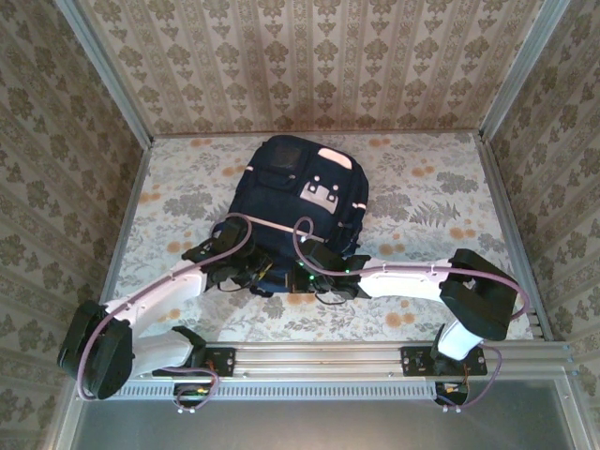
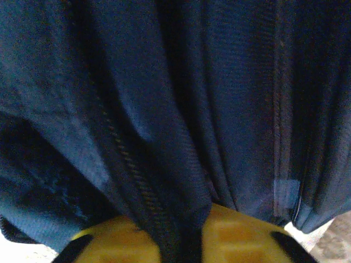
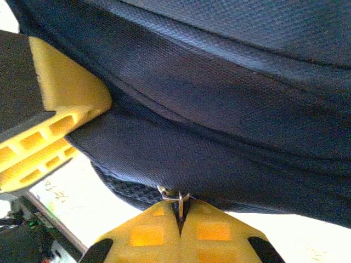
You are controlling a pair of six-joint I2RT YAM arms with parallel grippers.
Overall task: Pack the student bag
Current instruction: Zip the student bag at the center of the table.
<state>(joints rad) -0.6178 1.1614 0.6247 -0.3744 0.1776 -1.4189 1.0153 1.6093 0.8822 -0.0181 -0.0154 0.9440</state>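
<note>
Next, the right gripper pulls the bag's zipper pull to the right and outward, toward the bag's right side, away from the left gripper that holds the bag's fold, and releases.
The student bag, navy with pale trim and white buckle patches, lies flat in the middle of the table. Both grippers meet at its near edge. My left gripper is shut on a fold of the bag's fabric; a line of zipper teeth runs down into the jaws. My right gripper is shut on the small metal zipper pull, its yellow fingertips pressed together. A yellow finger of the left gripper touches the bag at upper left in the right wrist view.
The floral tablecloth has free room left and right of the bag. Wallpapered walls close in the table on three sides. An aluminium rail carrying the arm bases runs along the near edge.
</note>
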